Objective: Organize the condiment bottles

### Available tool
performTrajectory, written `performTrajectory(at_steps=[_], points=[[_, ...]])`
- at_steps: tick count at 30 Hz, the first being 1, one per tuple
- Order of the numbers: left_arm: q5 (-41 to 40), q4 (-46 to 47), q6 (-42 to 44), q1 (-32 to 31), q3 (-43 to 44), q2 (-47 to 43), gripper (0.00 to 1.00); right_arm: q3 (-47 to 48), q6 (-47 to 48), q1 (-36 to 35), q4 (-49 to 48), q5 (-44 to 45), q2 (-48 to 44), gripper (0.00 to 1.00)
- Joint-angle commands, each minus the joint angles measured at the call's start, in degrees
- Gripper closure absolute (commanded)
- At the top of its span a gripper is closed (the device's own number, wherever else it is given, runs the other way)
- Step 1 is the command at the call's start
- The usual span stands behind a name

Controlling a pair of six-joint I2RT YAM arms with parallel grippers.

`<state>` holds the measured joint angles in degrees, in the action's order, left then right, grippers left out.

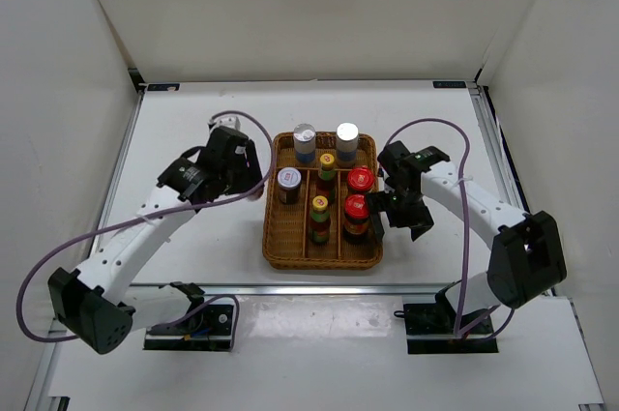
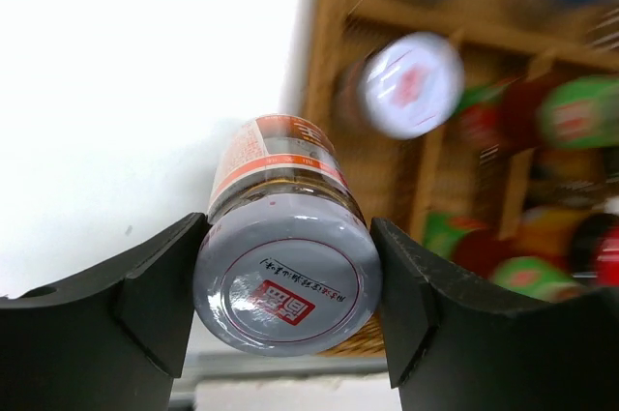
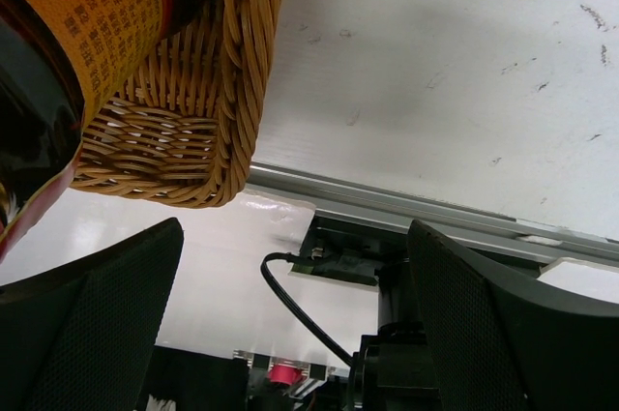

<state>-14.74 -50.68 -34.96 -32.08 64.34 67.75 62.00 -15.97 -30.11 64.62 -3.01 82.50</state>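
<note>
My left gripper should next move over the tray's side and back. Then it should lower the jar into the empty near part of the tray section that holds the jar's twin.
My left gripper (image 2: 285, 285) is shut on a short silver-lidded jar (image 2: 287, 271) with an orange label, gripping it at the lid just left of the brown wicker tray (image 2: 324, 63). In the top view this gripper (image 1: 253, 184) hides the jar. Its twin jar (image 1: 288, 182) stands in the tray's left compartment and also shows in the left wrist view (image 2: 411, 82). Two silver-capped shakers (image 1: 305, 137) (image 1: 346, 136) stand at the back. Two yellow-capped bottles (image 1: 327, 165) (image 1: 319, 210) stand in the middle and two red-capped jars (image 1: 360, 179) (image 1: 355, 211) on the right. My right gripper (image 1: 398, 227) is open and empty beside the tray's right wall.
In the right wrist view the tray's corner (image 3: 208, 92) and a red-capped jar's orange label (image 3: 87, 14) fill the upper left. The table's metal front rail (image 3: 435, 218) and a black cable (image 3: 300, 309) lie below. White walls enclose the table.
</note>
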Motion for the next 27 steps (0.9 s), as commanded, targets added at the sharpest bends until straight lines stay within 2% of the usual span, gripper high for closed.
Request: performTrajectory(at_steps=[1,6,13,18,19,23,24,25,26,27], points=[[-3.8,2.5,0.2,-1.5,6.7,-0.6,0.89,0.7,0.5,0.1,0.4,-0.3,1.2,0.00],[1.3,2.5,-2.1,-4.7,7.2,5.6,0.89,0.7,0.5,0.1,0.4,-0.3,1.7,0.00],[3.1,5.0,-5.4,-10.0,6.7,12.8,0.89,0.7,0.5,0.7,0.4,0.2,1.7,0.00],[6.8,5.0,-6.4,-11.8,6.7,18.6,0.89,0.7,0.0,1.2,0.9,0.7,1.7,0.00],[7.4,5.0,-6.4,-11.8,6.1,20.2,0.86,0.7,0.0,1.2,0.9,1.2,1.7,0.00],[8.7,5.0,-6.4,-12.4,5.4,22.6,0.64,0.7,-0.6,1.2,1.5,2.3,1.7,0.00],[8.7,5.0,-6.4,-12.4,5.4,23.4,0.35,1.3,-0.6,1.2,1.5,2.3,1.7,0.00],[8.2,5.0,-6.4,-12.4,5.4,23.4,0.24,1.3,-0.6,1.2,1.5,2.3,1.1,0.00],[7.2,5.0,-6.4,-12.4,5.4,23.4,0.18,1.3,-1.1,1.2,1.5,3.2,1.1,0.00],[6.6,4.3,-6.4,-12.4,6.0,23.4,0.06,2.0,-1.8,1.2,2.6,4.7,0.4,0.00]])
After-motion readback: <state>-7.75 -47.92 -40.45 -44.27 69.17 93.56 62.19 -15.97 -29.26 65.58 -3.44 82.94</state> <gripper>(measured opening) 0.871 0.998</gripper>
